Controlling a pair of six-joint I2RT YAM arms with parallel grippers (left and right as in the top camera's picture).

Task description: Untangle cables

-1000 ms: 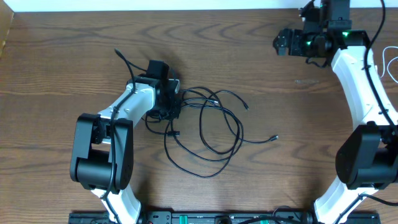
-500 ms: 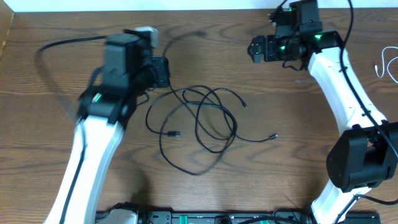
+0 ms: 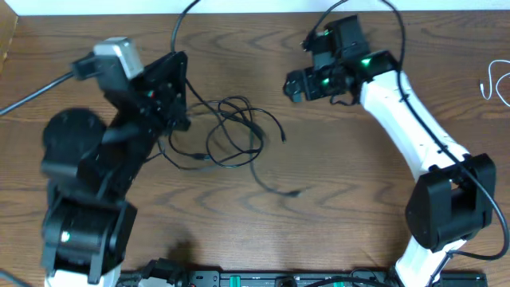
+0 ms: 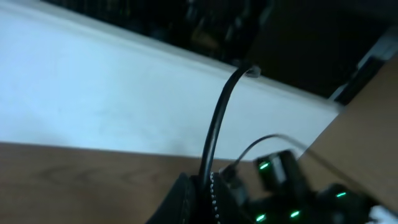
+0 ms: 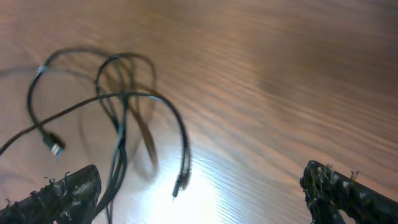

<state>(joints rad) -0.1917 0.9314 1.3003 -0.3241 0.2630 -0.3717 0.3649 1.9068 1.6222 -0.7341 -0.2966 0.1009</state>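
Note:
The held cable's end stands up in the air, so next my left gripper will tilt its fingers down, lower toward the tabletop by the tangle and release.
Several thin black cables [image 3: 231, 131] lie in a loose tangle on the wooden table, with plug ends at its right [image 3: 284, 137] and lower right [image 3: 295, 191]. My left gripper [image 3: 175, 76] is raised above the tangle's left side and shut on one black cable [image 4: 217, 118]. That cable rises out of the fingers [image 4: 202, 199], and other strands hang down to the tangle. My right gripper [image 3: 296, 84] is open and empty, right of and behind the tangle. Its wrist view shows wide-apart fingers [image 5: 199, 199] over cable loops [image 5: 118, 112] and a plug tip [image 5: 177, 185]. A white cable [image 3: 488, 82] lies at the far right edge.
A white wall borders the table's far edge [image 3: 255, 6]. A thicker black cord [image 3: 32, 96] runs off left from the left arm. The right arm's white links [image 3: 414, 127] stretch across the right side. The arm bases and a black rail [image 3: 263, 279] line the front edge.
My left arm has lifted high with a cable in its grip, dragging the tangle left and toward the far edge. My right arm has swung left toward the tangle.

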